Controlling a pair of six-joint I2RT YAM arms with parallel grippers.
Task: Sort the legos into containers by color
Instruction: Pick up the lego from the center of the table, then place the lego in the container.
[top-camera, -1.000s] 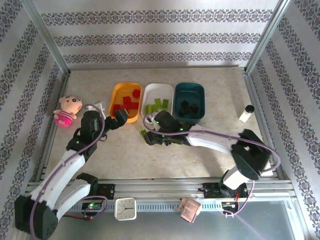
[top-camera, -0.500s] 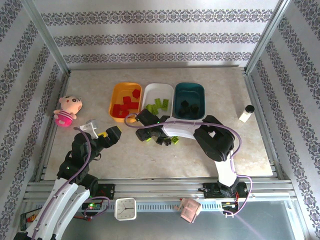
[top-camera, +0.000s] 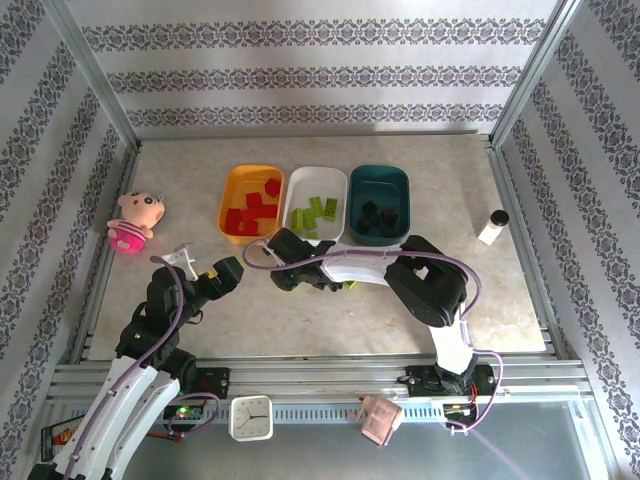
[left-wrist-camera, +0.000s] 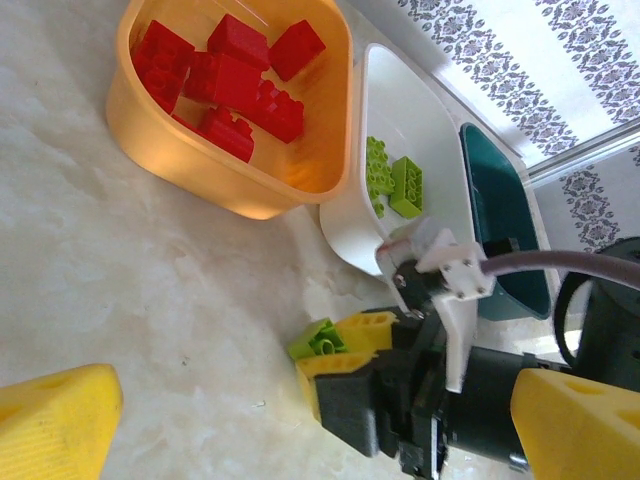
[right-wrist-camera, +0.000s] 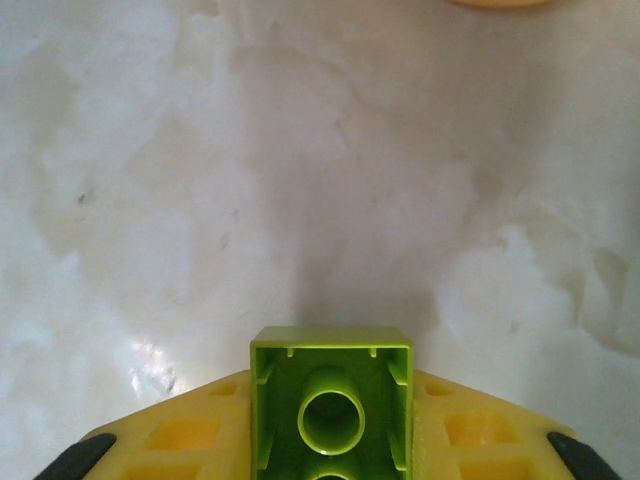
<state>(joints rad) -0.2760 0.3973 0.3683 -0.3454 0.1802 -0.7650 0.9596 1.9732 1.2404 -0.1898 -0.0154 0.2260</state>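
The robot's right gripper next needs to raise the brick it holds, carry it outward over the lime legos and release it, since the white tray (top-camera: 300, 185) there already holds lime legos.
My right gripper (right-wrist-camera: 330, 440) is shut on a lime green lego (right-wrist-camera: 330, 405), hollow underside toward the camera, low over the tabletop. In the left wrist view that same lego (left-wrist-camera: 322, 338) sits between the right gripper's yellow fingers (left-wrist-camera: 375, 330). From above, the right gripper (top-camera: 283, 272) is in front of the white tray. The orange-yellow tray holds red legos (top-camera: 255, 208), the white tray (top-camera: 300, 185) lime ones (top-camera: 318, 210), the teal tray (top-camera: 400, 195) black ones (top-camera: 375, 215). My left gripper (top-camera: 225, 272) is open and holds nothing, just left of the right one.
A pink doll (top-camera: 135, 222) lies at the left edge and a small white bottle (top-camera: 492, 227) stands at the right. Part of another lime brick (top-camera: 350, 285) peeks out beside the right arm. A clock (top-camera: 251, 417) sits on the front rail.
The right gripper slid left and closed on the lime green lego. The left arm drew back from the orange-yellow tray toward the near left, jaws still wide.
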